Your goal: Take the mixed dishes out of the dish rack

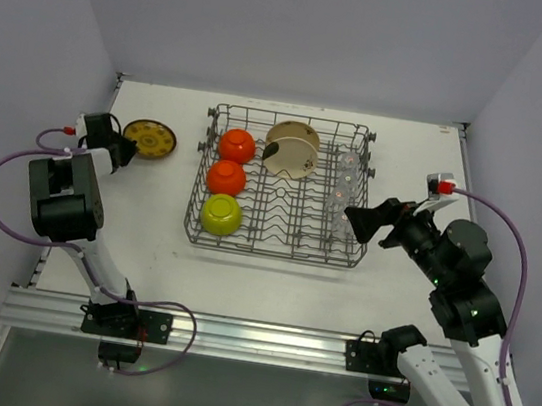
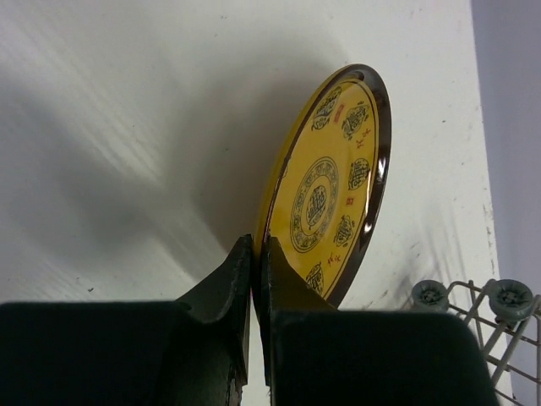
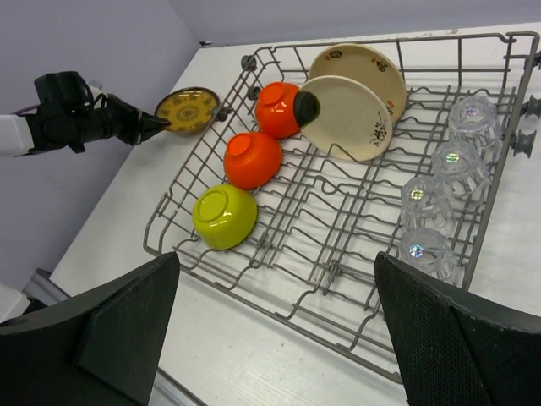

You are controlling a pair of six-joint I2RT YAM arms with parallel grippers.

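My right gripper is to swing outward over the rack [image 1: 274, 252] and turn astride the front beige plate's rim by the glasses to close, because that rim stands clear.
The grey wire dish rack [image 1: 274, 252] [image 3: 456, 38] stands mid-table. Its left column holds two orange bowls [image 1: 238, 144] [image 3: 252, 159] and a yellow-green bowl [image 1: 221, 214] [image 3: 224, 216], all upside down. Two beige plates [image 1: 290, 158] [image 3: 347, 118] lean at the back, and several clear glasses [image 1: 344, 188] [image 3: 439, 161] line the right side. Left of the rack, my left gripper [image 1: 122, 150] [image 2: 258, 245] is shut on the rim of a yellow plate with a dark pattern [image 1: 149, 138] [image 2: 334, 182] [image 3: 188, 109], held tilted above the table. My right gripper [image 1: 359, 221] [image 3: 277, 262] is open by the rack's right front, holding nothing.
Grey walls close in the table on the left, back and right. An aluminium rail [image 1: 232, 334] with both arm bases runs along the near edge. Purple cables [image 1: 511, 222] loop off each arm. Black knobs [image 2: 511, 296] stick out from the rack's sides.
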